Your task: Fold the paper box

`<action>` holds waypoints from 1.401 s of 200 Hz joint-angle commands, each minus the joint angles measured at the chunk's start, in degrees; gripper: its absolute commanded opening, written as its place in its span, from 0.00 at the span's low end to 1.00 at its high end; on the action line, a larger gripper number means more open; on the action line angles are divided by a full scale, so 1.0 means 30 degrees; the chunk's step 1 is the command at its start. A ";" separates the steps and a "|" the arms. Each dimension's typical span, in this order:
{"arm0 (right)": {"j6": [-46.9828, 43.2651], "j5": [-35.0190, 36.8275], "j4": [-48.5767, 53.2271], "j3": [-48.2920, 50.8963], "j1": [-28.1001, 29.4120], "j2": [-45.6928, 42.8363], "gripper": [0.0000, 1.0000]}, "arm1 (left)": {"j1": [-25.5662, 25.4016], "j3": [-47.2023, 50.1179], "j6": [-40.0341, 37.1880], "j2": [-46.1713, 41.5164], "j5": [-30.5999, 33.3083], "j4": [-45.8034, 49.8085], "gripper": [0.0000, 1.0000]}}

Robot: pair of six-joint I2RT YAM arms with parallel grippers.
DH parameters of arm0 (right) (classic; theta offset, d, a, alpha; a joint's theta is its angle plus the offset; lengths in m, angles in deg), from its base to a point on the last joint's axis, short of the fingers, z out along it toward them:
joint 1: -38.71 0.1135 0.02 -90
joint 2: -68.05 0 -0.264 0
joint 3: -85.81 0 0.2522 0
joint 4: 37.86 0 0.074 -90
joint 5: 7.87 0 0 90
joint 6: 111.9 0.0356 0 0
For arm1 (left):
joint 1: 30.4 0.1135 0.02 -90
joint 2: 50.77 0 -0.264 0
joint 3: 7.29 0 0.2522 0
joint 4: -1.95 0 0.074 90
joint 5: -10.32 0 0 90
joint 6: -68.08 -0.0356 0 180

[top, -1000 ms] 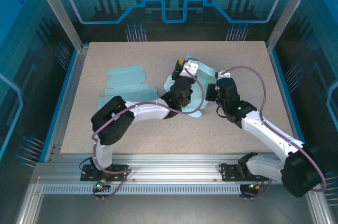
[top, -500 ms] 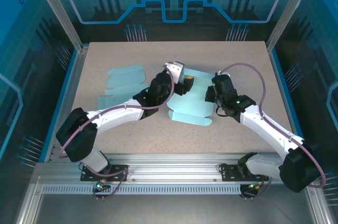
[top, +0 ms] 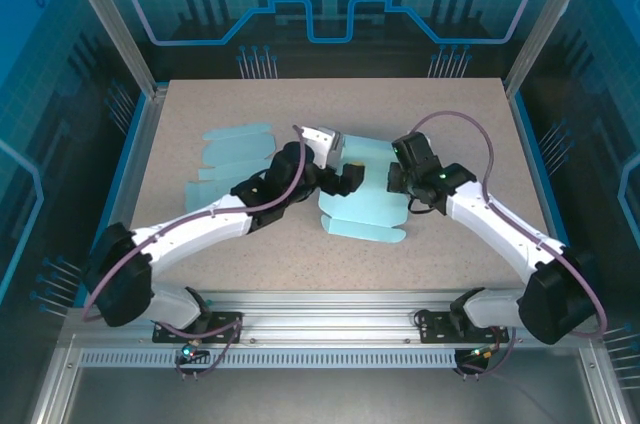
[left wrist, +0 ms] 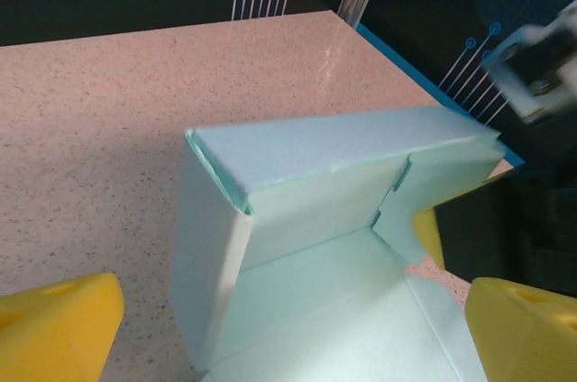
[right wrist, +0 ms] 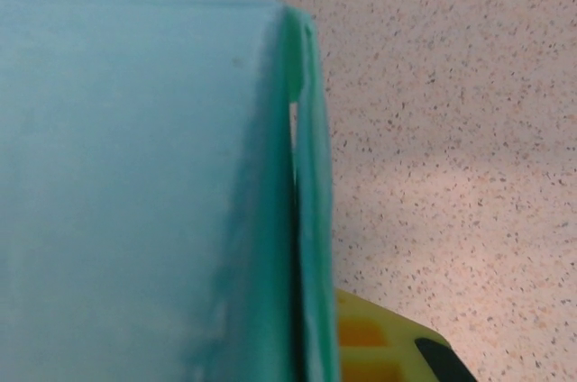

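My right gripper will next turn and lower the pinched side of the box onto the speckled table below my right gripper, to release it there.
The paper box (top: 362, 202) is pale blue and part-folded, lying at mid-table with a flap spread toward the front. In the left wrist view its back wall (left wrist: 334, 179) and left wall stand up over the flat base. My left gripper (top: 343, 174) hovers at the box's left side, open, with its yellow fingers (left wrist: 56, 328) wide on either side of the box (left wrist: 306, 310) and nothing pinched. My right gripper (top: 402, 184) is shut on the box's right wall (right wrist: 302, 220); one yellow finger (right wrist: 383, 350) shows behind the wall's edge.
Several flat pale blue box blanks (top: 238, 156) lie on the speckled table (top: 450, 104) left of the box. A metal frame and blue panels ring the table. Bare tabletop lies at the back and front left.
My left gripper has opened and let go of the box, and its arm has swung back to the left. The box has settled flatter on the table. The right gripper stays shut on the wall.
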 commanded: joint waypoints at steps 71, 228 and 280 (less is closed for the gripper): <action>-0.5180 -0.4899 0.7893 -0.4598 -0.0637 0.6981 0.00 | 0.3925 0.1792 0.5001 -0.2056 -0.0670 0.2963 0.99; -0.6739 0.3472 1.4464 -1.6014 0.0495 1.9186 0.00 | 0.6077 0.3942 0.5361 -0.2463 -0.2341 0.1134 0.99; -0.8508 0.5078 1.4251 -1.8990 0.0735 2.2417 0.08 | 0.6378 0.3897 0.5440 -0.1893 -0.2757 0.0862 0.99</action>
